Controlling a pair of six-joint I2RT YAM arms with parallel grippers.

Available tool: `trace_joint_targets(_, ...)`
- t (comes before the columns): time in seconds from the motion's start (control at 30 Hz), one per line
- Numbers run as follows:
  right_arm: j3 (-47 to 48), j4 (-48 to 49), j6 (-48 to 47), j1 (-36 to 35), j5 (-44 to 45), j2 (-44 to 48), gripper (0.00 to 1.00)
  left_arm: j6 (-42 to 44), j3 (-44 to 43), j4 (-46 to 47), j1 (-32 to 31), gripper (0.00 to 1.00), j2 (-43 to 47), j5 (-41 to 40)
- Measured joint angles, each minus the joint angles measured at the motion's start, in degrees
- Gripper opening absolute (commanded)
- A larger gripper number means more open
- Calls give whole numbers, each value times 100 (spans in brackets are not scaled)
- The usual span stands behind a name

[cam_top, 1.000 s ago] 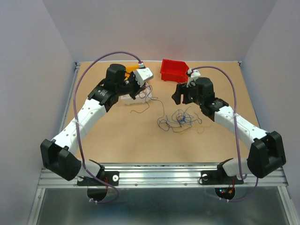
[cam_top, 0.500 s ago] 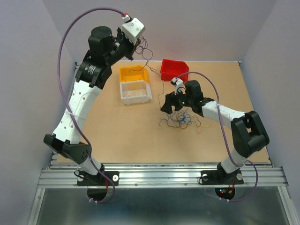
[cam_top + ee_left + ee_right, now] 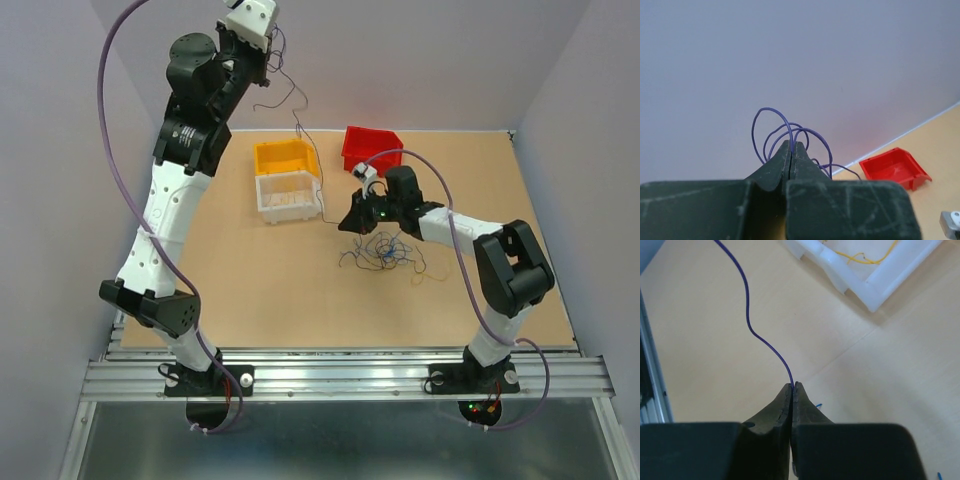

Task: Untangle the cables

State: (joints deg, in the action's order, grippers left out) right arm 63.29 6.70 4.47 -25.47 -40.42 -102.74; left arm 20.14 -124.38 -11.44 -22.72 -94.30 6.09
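My left gripper tilts down into the orange bin next and releases the purple cable (image 3: 319, 185) there, since the bin stands empty.
My left gripper (image 3: 266, 64) is raised high above the table's back left, shut on a thin purple cable (image 3: 771, 113) that loops over its tips (image 3: 791, 145). That cable (image 3: 319, 185) hangs down past the bins to my right gripper (image 3: 346, 222), which sits low by the table, shut on its lower part (image 3: 747, 315) at the tips (image 3: 793, 385). The tangle of cables (image 3: 386, 250), blue, dark and pale, lies on the table just right of the right gripper.
An orange bin (image 3: 283, 157) and a clear white bin (image 3: 288, 198) stand at the back left; the white bin (image 3: 875, 287) holds a yellow wire (image 3: 865, 260). A red bin (image 3: 372, 148) sits behind the right gripper. Grey walls close the sides.
The left arm has lifted far up with the purple cable, drawing it out of the tangle. The right gripper moved left to the tangle's edge and shut on the hanging cable.
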Motion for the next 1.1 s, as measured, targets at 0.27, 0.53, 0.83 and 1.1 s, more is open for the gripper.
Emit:
trace_joint_targets(0.27, -4, -26, 354, -4, -96, 776, 1, -188, 1755, 717, 79, 0, 584, 634)
trace_joint_targets(0.53, -400, 177, 876, -37, 184, 3464, 1, -647, 5386, 1821, 81, 0, 1759, 1821)
trace_joint_targets(0.83, -839, 435, 1084, -79, 1176, 4850, 1, -621, 5528, 2391, 85, 0, 1952, 1823)
trace_joint_targets(1.1, -883, 236, 1143, -76, 1528, 4009, 1, -297, 3560, 2413, 361, 0, 378, 1408)
